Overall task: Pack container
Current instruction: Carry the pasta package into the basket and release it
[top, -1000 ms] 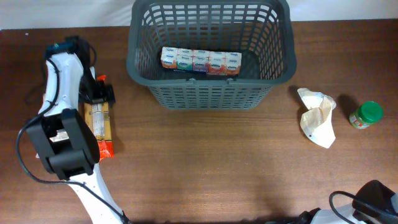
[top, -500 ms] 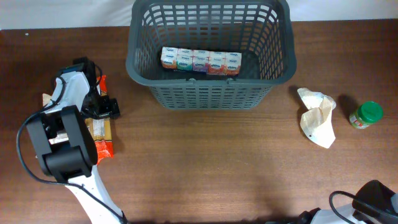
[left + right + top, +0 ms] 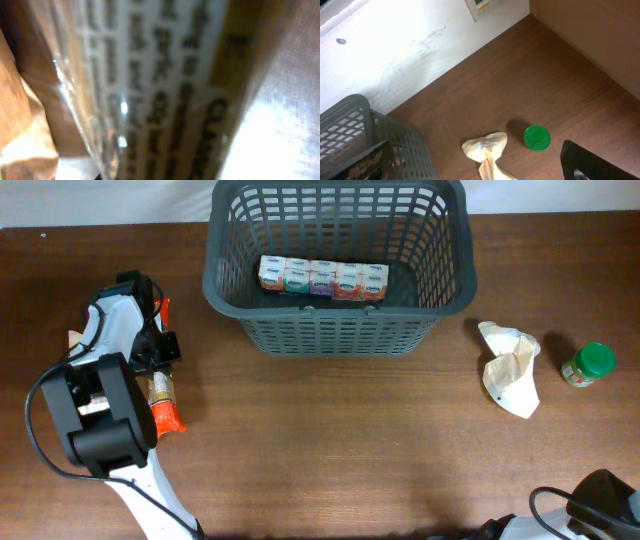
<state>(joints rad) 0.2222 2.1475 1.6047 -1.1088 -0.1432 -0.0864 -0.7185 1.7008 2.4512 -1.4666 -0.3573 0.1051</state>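
The packet still needs to go into the open basket. My left gripper should lift it over the basket's rim next, then lower it, turned along the row of cartons, on the basket's near side (image 3: 322,302).
The container (image 3: 213,275), a big dark grey lattice basket, stands at the back centre with a row of small cartons (image 3: 322,278) inside; its corner also shows in the right wrist view (image 3: 350,130). At the far left, my left gripper (image 3: 160,352) is shut around the middle of a brown pasta packet with a red end (image 3: 163,408) lying on the table. That packet's printed wrapper (image 3: 150,90) fills the left wrist view, blurred. My right gripper (image 3: 480,172) is open and empty, its fingers wide apart, high above the table's right side.
A crumpled beige bag (image 3: 510,367) and a green-lidded jar (image 3: 588,365) lie right of the basket, also seen as the bag (image 3: 487,150) and the jar (image 3: 537,137) in the right wrist view. The white wall (image 3: 395,45) runs behind the table.
My left gripper came down over the packet and its jaws closed on it. The packet now looks squeezed narrower. The right arm has not moved.
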